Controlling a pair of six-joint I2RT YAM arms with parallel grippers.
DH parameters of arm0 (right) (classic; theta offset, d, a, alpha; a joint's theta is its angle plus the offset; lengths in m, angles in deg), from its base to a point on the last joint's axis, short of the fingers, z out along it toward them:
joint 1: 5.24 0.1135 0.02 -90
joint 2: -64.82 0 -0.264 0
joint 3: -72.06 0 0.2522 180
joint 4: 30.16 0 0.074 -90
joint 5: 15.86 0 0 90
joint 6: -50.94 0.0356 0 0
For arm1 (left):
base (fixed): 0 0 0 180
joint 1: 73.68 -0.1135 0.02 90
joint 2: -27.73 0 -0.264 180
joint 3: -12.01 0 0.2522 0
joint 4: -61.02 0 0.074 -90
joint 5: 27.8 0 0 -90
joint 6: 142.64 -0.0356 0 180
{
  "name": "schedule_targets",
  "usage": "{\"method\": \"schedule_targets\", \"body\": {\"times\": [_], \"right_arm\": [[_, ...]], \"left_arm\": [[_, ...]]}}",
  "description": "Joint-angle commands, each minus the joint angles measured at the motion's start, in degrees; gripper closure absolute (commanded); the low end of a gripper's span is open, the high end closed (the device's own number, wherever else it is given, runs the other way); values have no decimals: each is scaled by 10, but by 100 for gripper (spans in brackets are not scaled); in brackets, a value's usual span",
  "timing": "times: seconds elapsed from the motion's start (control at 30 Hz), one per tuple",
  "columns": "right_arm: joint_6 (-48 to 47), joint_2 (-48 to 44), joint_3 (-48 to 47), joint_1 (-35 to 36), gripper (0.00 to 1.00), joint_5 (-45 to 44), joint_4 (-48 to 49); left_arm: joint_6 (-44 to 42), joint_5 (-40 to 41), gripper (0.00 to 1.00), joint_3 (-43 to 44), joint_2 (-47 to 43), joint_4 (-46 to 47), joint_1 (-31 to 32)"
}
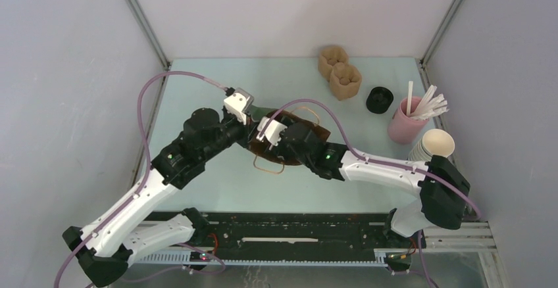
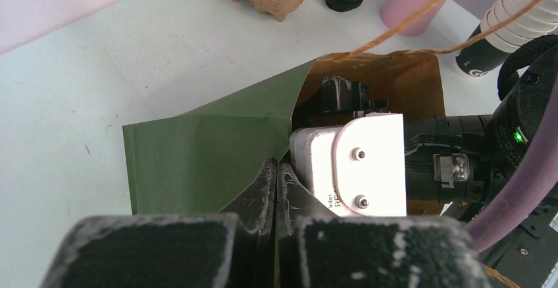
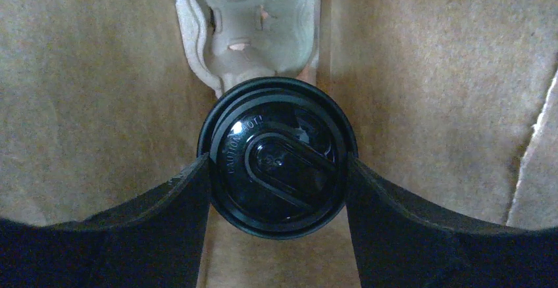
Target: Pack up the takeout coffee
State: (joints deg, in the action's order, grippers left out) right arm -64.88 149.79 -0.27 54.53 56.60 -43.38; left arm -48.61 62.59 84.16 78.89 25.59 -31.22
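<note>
My right gripper moves with cup and bag to the clear tabletop outward and to its left in the top view next, and releases the cup there.
The takeout coffee shows in the right wrist view as a round black lid (image 3: 279,160); its wall is hidden. My right gripper (image 3: 279,169) is inside the paper bag, shut on the cup, with one finger touching each side of the lid. A pulp cup carrier (image 3: 247,25) lies on the bag's brown floor just beyond the cup. The bag (image 1: 309,129), green outside and brown inside, lies mid-table. My left gripper (image 2: 276,169) is shut on the bag's green edge (image 2: 204,156) and holds the mouth open. In the top view my left gripper (image 1: 250,120) is at the bag's left side.
At the back right are a stack of pulp carriers (image 1: 340,71), a stack of black lids (image 1: 379,99), a pink cup of white straws (image 1: 406,125) and nested lidless paper cups (image 1: 434,144). The bag's twine handles (image 1: 268,166) lie loose.
</note>
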Motion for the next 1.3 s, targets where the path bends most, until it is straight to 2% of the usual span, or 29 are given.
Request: {"method": "schedule_targets", "body": {"times": [0.0, 0.53, 0.9, 1.13, 1.27], "right_arm": [[4, 19, 11, 3, 70, 7, 25], [43, 7, 10, -8, 70, 103, -2], [67, 64, -84, -24, 70, 133, -100], [80, 101, -148, -35, 68, 155, -149], [82, 132, -189, -36, 68, 153, -179]], "left_arm": [[1, -22, 100, -15, -21, 4, 6], [32, 48, 100, -25, -32, -2, 5], [122, 98, 100, 9, -6, -59, -20], [175, 133, 85, 15, -17, -99, -50], [173, 149, 62, 22, -24, -121, -56]]}}
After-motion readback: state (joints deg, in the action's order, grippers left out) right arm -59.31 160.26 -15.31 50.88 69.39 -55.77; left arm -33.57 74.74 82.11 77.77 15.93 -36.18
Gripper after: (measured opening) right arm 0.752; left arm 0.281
